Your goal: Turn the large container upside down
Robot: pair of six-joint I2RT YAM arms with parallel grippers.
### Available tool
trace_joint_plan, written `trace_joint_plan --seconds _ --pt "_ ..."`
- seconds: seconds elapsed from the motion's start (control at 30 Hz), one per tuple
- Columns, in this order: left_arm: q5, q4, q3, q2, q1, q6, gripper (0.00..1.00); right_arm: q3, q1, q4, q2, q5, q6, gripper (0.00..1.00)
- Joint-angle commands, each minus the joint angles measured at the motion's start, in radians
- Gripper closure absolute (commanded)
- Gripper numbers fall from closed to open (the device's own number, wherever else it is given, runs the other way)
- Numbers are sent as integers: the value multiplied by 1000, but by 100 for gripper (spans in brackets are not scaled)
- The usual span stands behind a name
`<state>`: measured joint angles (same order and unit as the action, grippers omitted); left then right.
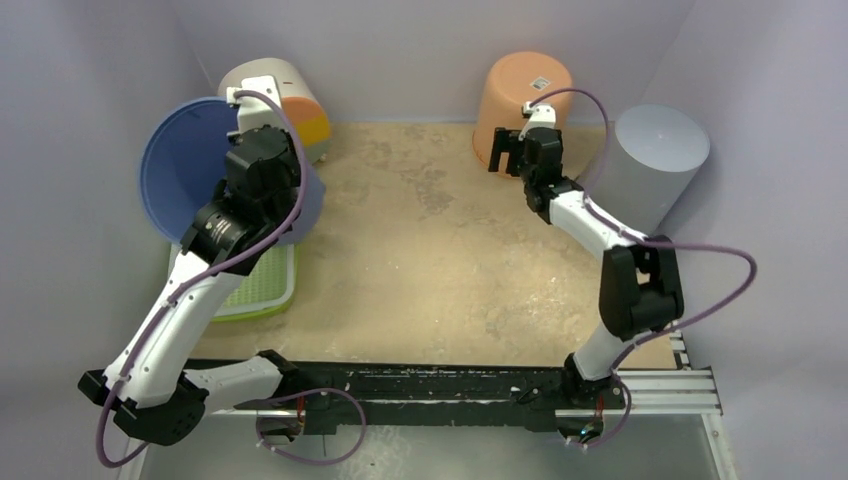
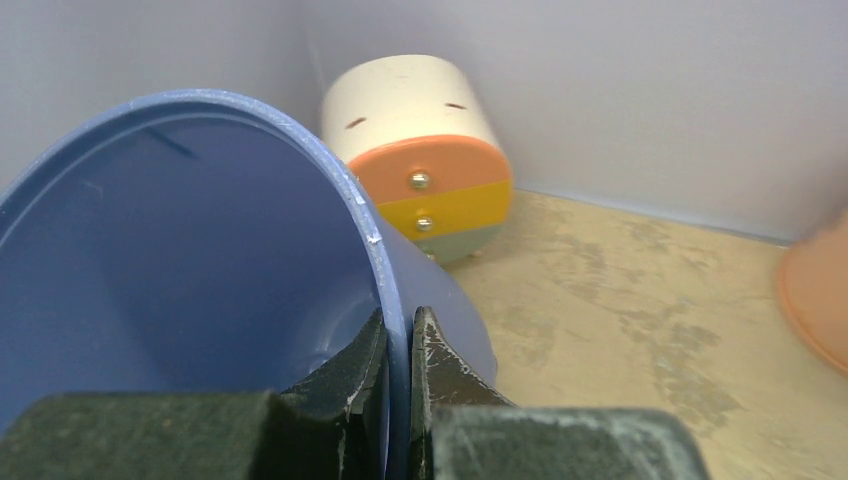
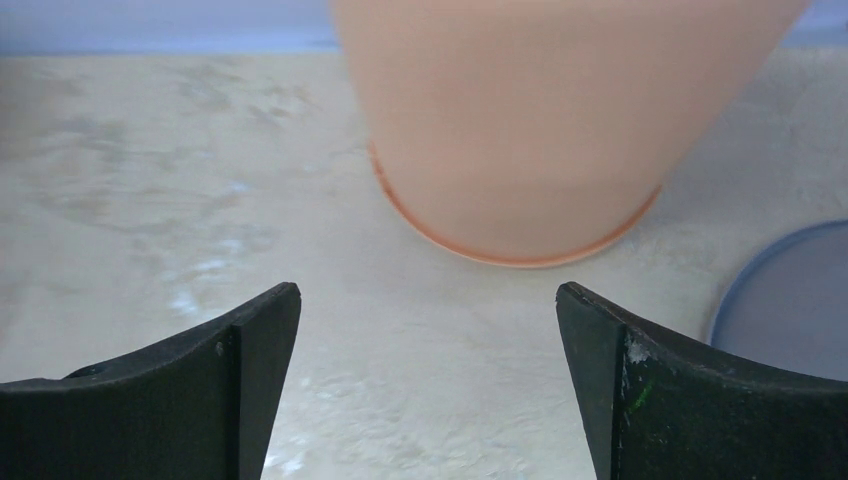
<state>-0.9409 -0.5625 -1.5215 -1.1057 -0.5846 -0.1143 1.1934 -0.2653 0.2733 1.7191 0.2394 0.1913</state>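
Observation:
The table is bare below my left gripper and to its right in the top view. I should swing the container's rim down there, turn the container's opening under, and let go.
The large blue container (image 1: 180, 170) is held up, tilted, at the back left, its open mouth facing left and up. My left gripper (image 1: 245, 125) is shut on its rim. In the left wrist view one finger is inside the wall and one outside, around the blue container's rim (image 2: 385, 250), with the gripper (image 2: 400, 320) pinching it. My right gripper (image 1: 507, 152) is open and empty at the back right, just in front of an orange container (image 1: 522, 100) standing mouth down. In the right wrist view the gripper (image 3: 428, 295) hovers over bare table before the orange container (image 3: 540, 120).
A cream cylinder (image 1: 285, 90) with an orange, yellow and green end lies behind the blue container, also in the left wrist view (image 2: 430, 150). A grey container (image 1: 655, 160) stands mouth down at the right wall. A green tray (image 1: 262, 285) lies under the left arm.

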Motion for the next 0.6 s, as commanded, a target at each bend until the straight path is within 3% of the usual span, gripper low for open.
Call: trace_joint_plan --seconds 0.0,0.2,0.33,0.57 --pt "180 122 -77 -19 0 -59 100 -38 -32 -13 -163 -98 24 0" --pt "424 207 -61 -67 0 -175 100 -74 -33 -57 -337 -112 33 0" --pt "579 349 72 -78 0 -284 100 -63 -31 -114 -404 -90 58 0" --pt "689 547 226 -102 -4 -396 100 -34 -28 -154 -483 -1 65 0"
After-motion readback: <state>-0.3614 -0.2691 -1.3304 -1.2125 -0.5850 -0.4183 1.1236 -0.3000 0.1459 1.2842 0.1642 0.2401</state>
